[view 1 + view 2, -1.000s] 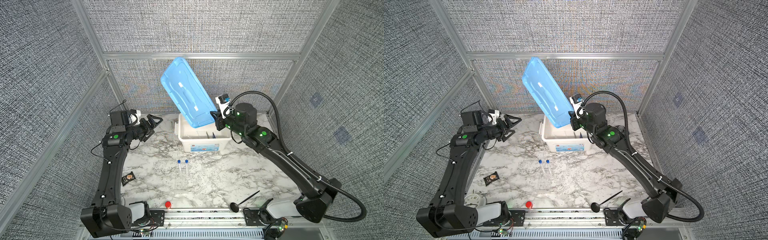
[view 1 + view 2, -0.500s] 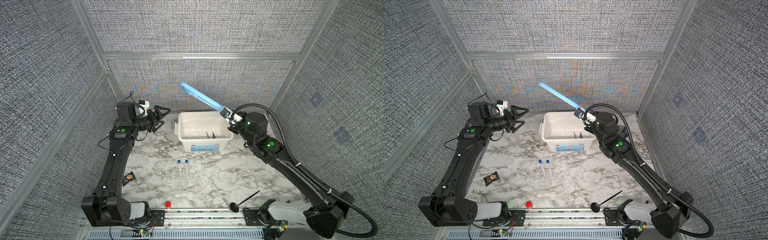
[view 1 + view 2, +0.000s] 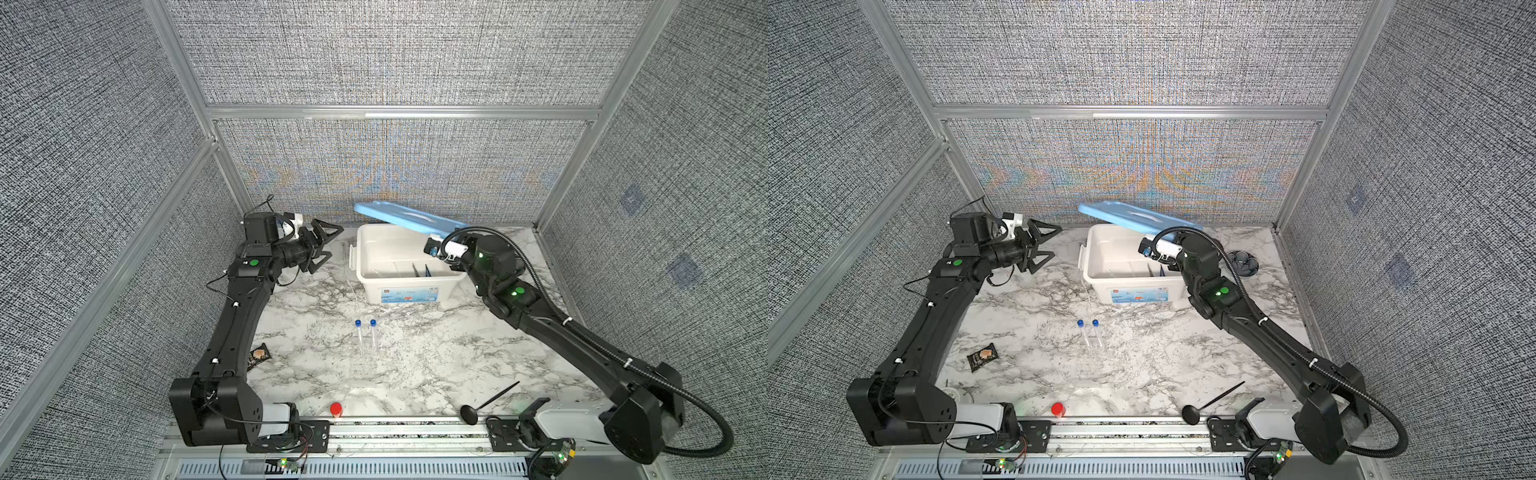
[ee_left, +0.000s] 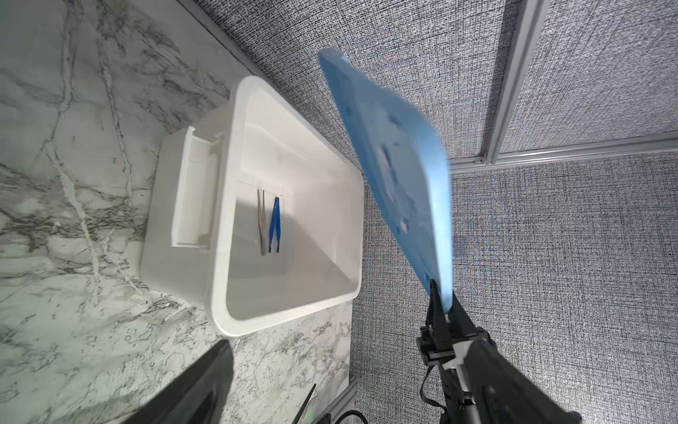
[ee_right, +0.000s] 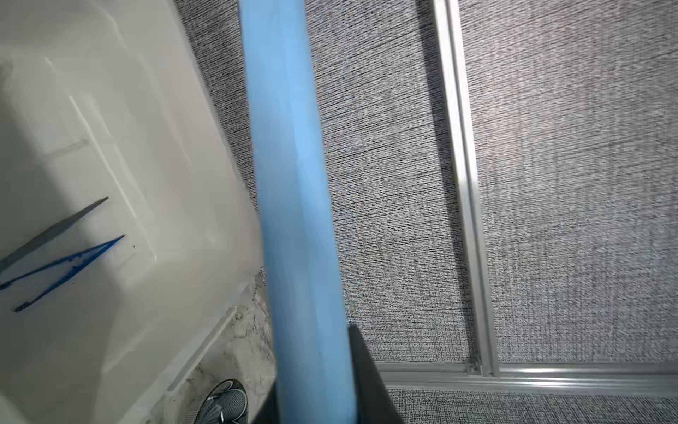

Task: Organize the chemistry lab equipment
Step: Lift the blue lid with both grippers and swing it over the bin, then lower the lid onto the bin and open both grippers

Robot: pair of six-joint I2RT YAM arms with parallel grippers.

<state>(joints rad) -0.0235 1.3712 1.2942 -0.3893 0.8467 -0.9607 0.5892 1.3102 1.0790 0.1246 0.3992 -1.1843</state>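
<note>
Next, my right gripper moves back and down and lays the light blue lid across the white box's open top point(image 3: 393, 254) point(image 5: 116, 183). It then releases the lid's edge, because the box stands uncovered.
Two clear blue-capped tubes point(image 3: 366, 333) point(image 3: 1088, 331) rest side by side on the marble, in front of a white box point(image 3: 362, 266) point(image 3: 1092, 270). Silver tweezers point(image 4: 261, 220) point(image 5: 55, 231) and dark blue forceps point(image 4: 274, 224) point(image 5: 62, 271) lie on the box floor. My right gripper point(image 4: 442, 304) point(image 5: 315, 396) is shut on the edge of the light blue lid point(image 3: 407, 218) point(image 3: 1133, 216). It holds the lid tilted over the box's back right rim. My left gripper point(image 3: 328, 243) point(image 3: 1050, 246) hangs open and empty just left of the box.
A black ladle point(image 3: 486, 403) and a red-capped item point(image 3: 336, 409) lie near the front rail. There is a dark packet point(image 3: 258, 356) by the left arm. A grey-blue flower-shaped dish point(image 3: 1245, 262) point(image 5: 222, 402) sits right of the box, behind the right arm. Textured walls close in behind.
The right gripper has swung the lid down from steeply raised to a low tilt over the box's back. The left arm has moved back and right, closer to the box, still open.
</note>
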